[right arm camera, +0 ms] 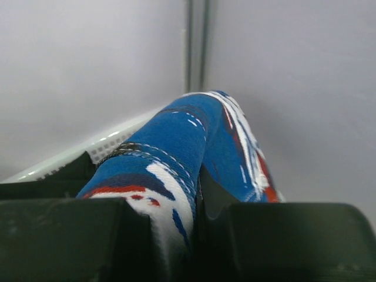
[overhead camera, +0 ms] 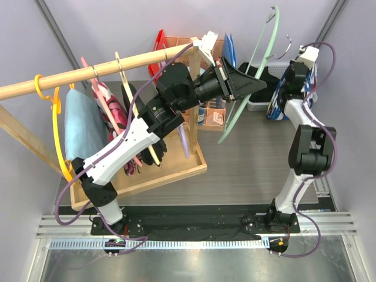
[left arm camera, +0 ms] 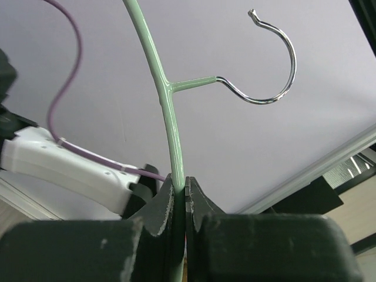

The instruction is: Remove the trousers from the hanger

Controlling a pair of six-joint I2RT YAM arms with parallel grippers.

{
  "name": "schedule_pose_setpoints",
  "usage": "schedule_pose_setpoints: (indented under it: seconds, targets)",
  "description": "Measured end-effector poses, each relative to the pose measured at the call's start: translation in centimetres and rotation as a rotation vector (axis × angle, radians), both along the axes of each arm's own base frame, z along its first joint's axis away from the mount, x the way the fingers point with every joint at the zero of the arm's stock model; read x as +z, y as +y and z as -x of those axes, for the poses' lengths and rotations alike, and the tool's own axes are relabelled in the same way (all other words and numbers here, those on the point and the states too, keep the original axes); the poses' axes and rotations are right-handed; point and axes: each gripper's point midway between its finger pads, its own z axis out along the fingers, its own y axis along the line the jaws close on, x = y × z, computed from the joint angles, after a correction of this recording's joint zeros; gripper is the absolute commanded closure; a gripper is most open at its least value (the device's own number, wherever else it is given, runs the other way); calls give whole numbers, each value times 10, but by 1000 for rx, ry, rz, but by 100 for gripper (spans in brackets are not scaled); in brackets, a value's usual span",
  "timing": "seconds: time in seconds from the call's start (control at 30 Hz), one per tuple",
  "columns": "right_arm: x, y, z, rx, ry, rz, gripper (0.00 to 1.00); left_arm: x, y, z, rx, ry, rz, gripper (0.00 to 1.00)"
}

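Observation:
I will move my right gripper down and to the left in the top view next, over the pale basket, to let go of the trousers (right arm camera: 188, 135), because they hang clear of the hanger.
The pale green hanger (overhead camera: 259, 51) stands tilted in the air at the back middle. My left gripper (overhead camera: 242, 83) is shut on its thin rod (left arm camera: 167, 100), just below the metal hook (left arm camera: 276, 88); no cloth shows on it. To its right, my right gripper (overhead camera: 301, 60) is shut on the dark blue trousers (right arm camera: 188, 135) with white and red print. They hang from the gripper (right arm camera: 189, 187) beside the arm (overhead camera: 275, 107), apart from the hanger. A black cloth (overhead camera: 128, 97) hangs on the rack behind my left arm.
A wooden rod (overhead camera: 70, 75) crosses the left side, carrying a yellow hanger (overhead camera: 56, 135), a light-blue cloth (overhead camera: 82, 126) and a pink floral garment (overhead camera: 114, 114). Its wooden base (overhead camera: 176, 170) lies below. A pale basket (overhead camera: 258, 104) stands under the trousers. Red (overhead camera: 160, 44) and blue (overhead camera: 229, 50) flat things stand behind.

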Motion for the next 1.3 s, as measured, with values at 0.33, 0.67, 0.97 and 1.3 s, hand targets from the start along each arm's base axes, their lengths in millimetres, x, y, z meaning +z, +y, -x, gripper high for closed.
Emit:
schedule_pose_setpoints:
  seconds: [0.33,0.67,0.97,1.3]
  targets:
    - [-33,28,-129,175,-49,-36,99,7,-3,-1,-3,-35,19,100]
    - [-73,71,-165,277,-44,-144,34,11,-5,-5,7,-43,30,100]
    - [-99,73,-129,242,194,-216,0,21,-1,-3,-10,-23,77,100]
    - [60,87,26,232,161,-331,1,59,12,9,-109,40,246,100]
